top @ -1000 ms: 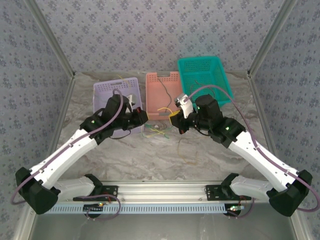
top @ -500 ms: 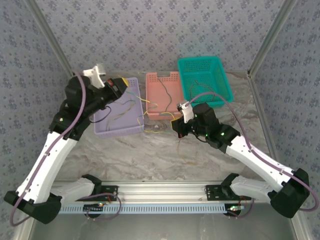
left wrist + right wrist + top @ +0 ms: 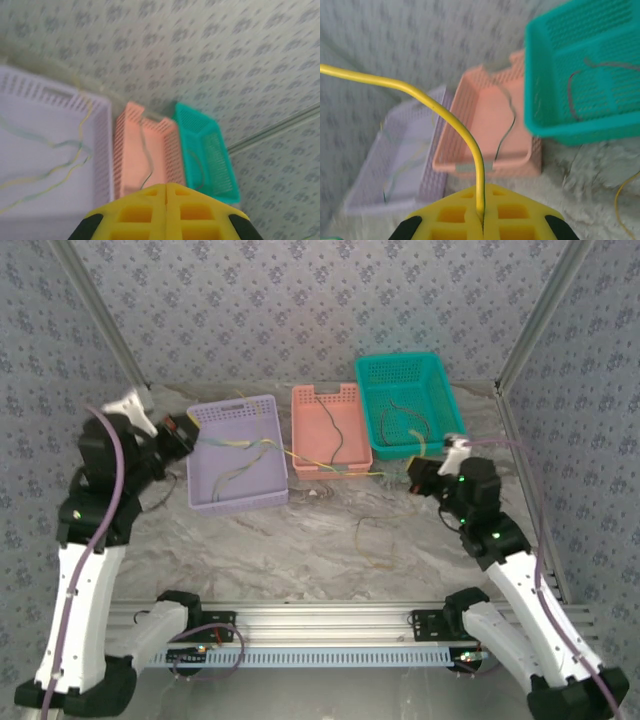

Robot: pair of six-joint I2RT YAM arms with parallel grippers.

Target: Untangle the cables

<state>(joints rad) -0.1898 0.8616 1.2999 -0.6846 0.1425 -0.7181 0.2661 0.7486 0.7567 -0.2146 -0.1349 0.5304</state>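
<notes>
I should next swing my right gripper outward past the pink basket, over the purple basket's far part (image 3: 246, 421), and release the yellow cable (image 3: 350, 471), since other yellow-and-green cables already lie in that basket.
My right gripper (image 3: 415, 477) (image 3: 481, 220) is shut on a yellow cable (image 3: 445, 117) that arcs up and left out of its jaws. In the top view this yellow cable (image 3: 350, 471) stretches left past the pink basket towards the purple basket (image 3: 235, 506). Thin yellow and green cables (image 3: 245, 455) (image 3: 65, 172) lie inside the purple basket. My left gripper (image 3: 185, 430) (image 3: 166, 186) is raised at that basket's left edge, jaws pressed together, with no cable showing between them. One dark cable (image 3: 335, 430) lies in the pink basket and another dark cable (image 3: 400, 420) in the teal basket.
The pink basket (image 3: 320, 395) and the teal basket (image 3: 400, 362) stand side by side at the back, right of the purple one. A thin loose wire (image 3: 375, 535) lies on the marble table in front of them. Patterned walls close in the sides and back.
Both arms have swung outward. The left gripper went from the middle up and left past the purple basket, and cables now lie in it. The right gripper pulled right, drawing the yellow cable taut.
</notes>
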